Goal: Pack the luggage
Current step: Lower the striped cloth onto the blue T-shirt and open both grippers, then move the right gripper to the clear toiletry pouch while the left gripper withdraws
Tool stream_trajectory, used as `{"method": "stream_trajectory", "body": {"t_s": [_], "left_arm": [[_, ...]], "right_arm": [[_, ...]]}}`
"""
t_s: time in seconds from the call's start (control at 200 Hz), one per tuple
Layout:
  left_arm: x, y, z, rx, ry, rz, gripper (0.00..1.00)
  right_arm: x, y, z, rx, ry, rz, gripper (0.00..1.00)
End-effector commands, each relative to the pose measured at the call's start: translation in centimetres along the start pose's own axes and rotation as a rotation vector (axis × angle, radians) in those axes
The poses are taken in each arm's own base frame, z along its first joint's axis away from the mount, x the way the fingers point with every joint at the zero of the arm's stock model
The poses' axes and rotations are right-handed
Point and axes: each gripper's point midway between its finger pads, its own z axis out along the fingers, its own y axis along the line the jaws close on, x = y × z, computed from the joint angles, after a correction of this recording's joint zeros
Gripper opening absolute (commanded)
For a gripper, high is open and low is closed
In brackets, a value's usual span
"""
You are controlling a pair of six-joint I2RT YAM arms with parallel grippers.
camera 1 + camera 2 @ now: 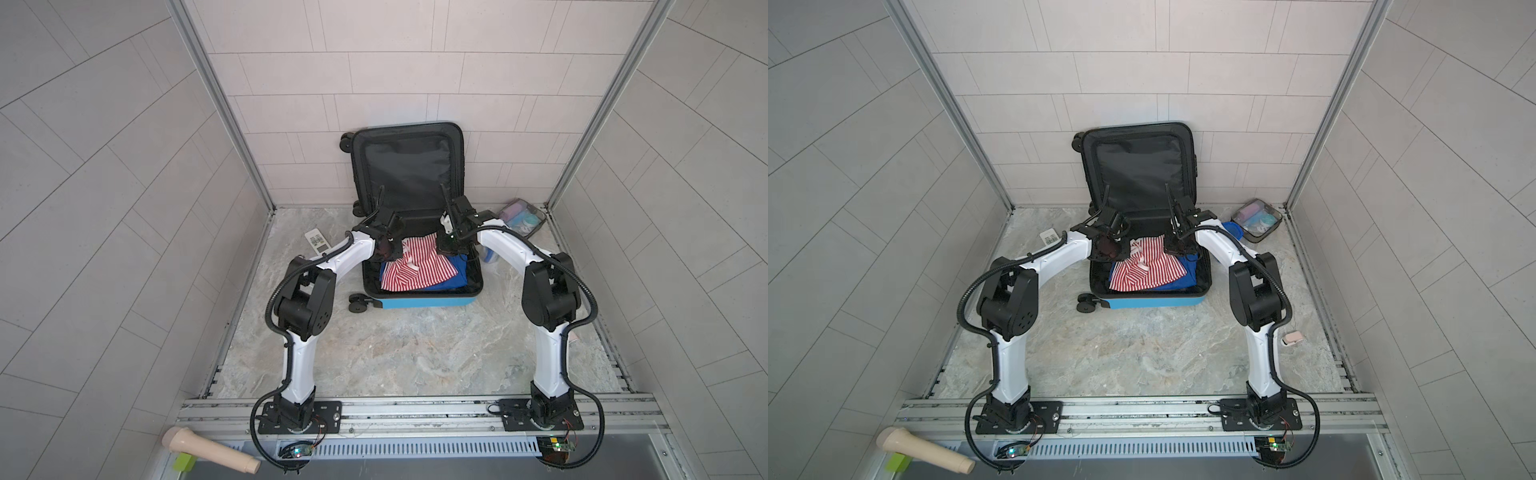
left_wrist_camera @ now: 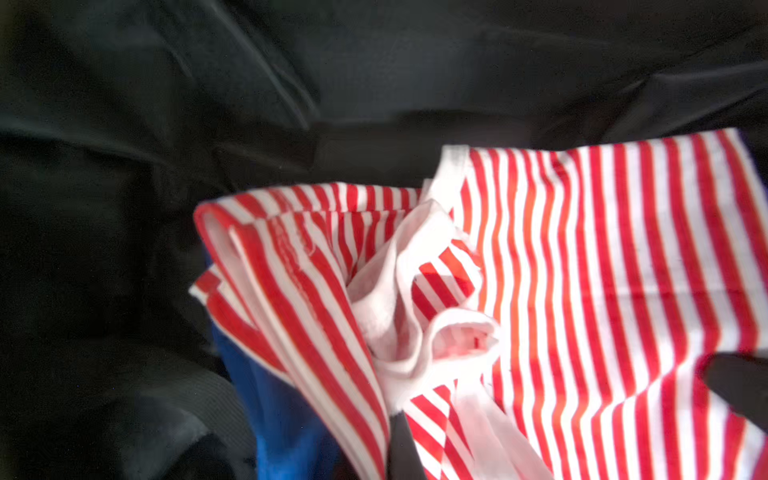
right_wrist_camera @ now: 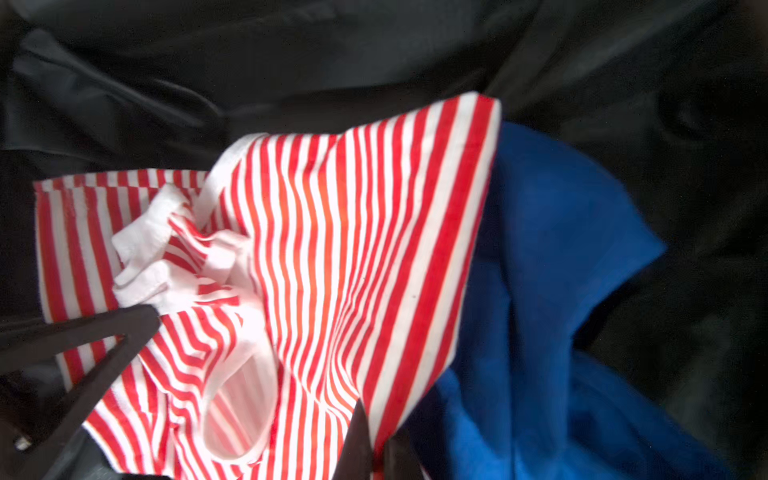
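I will next lower my left gripper slightly and release the garment's pinched, still lifted edge on the blue cloth just below.
The luggage (image 1: 424, 302) (image 1: 1154, 301) lies open on the marble floor, its black-lined lid (image 1: 407, 166) leaning on the back wall. In its base a red-and-white striped garment (image 1: 419, 268) (image 1: 1148, 266) (image 2: 582, 270) (image 3: 332, 249) rests on a blue cloth (image 1: 457, 268) (image 2: 282, 415) (image 3: 561, 291). My left gripper (image 1: 395, 249) (image 1: 1121, 251) (image 2: 399, 453) is shut on the garment's left side, by its white neckband. My right gripper (image 1: 444, 245) (image 1: 1173, 247) (image 3: 376, 449) is shut on its far right corner. The pinched edges are lifted slightly off the blue cloth.
A clear toiletry pouch (image 1: 521, 218) (image 1: 1256, 220) sits in the back right corner. A blue-lidded container (image 1: 490, 254) stands right of the suitcase. A white remote-like item (image 1: 316, 241) lies to its left. A small pink object (image 1: 1292, 336) lies by the right arm.
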Motion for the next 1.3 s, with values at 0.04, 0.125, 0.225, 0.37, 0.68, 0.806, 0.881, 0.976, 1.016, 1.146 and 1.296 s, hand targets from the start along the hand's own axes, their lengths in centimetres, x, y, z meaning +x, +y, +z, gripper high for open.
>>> {"method": "stream_trajectory", "body": {"t_s": [0.04, 0.125, 0.225, 0.37, 0.68, 0.806, 0.881, 0.976, 1.016, 1.146, 1.296], "left_arm": [[0.4, 1.3, 1.0, -0.029, 0.043, 0.0, 0.0], [0.5, 1.7, 1.4, -0.037, 0.051, -0.009, 0.0], [0.4, 2.0, 1.6, -0.041, 0.054, -0.014, 0.0], [0.5, 2.4, 1.9, -0.051, 0.06, -0.018, 0.0], [0.1, 2.8, 1.7, -0.059, 0.061, -0.011, 0.0], [-0.1, 2.8, 1.5, -0.057, 0.061, -0.01, 0.0], [-0.5, 2.7, 1.0, -0.057, 0.055, -0.003, 0.1], [-1.5, 2.1, -0.6, -0.042, 0.02, 0.007, 0.4], [-2.1, 1.8, -1.5, -0.035, -0.003, 0.012, 0.49], [-4.2, 0.6, -5.6, 0.003, -0.09, 0.035, 0.64], [-6.5, -0.8, -11.4, 0.049, -0.212, 0.065, 0.86]], "right_arm": [[-0.9, -0.3, -2.1, 0.026, -0.033, -0.026, 0.24], [-1.4, 0.1, -3.5, 0.024, -0.062, -0.048, 0.4], [-1.9, 0.3, -5.4, 0.03, -0.094, -0.066, 0.49], [-2.2, 0.3, -7.5, 0.053, -0.13, -0.079, 0.55], [-2.8, 0.0, -12.7, 0.116, -0.217, -0.109, 0.59], [-2.9, -0.2, -14.9, 0.138, -0.246, -0.123, 0.6], [-3.0, -0.3, -16.2, 0.145, -0.273, -0.121, 0.61], [-3.3, -1.0, -17.9, 0.162, -0.311, -0.111, 0.63], [-3.4, -1.3, -18.7, 0.168, -0.328, -0.106, 0.64], [-3.4, -2.7, -21.0, 0.206, -0.377, -0.097, 0.68], [-3.3, -5.1, -23.1, 0.25, -0.441, -0.047, 0.72]]}}
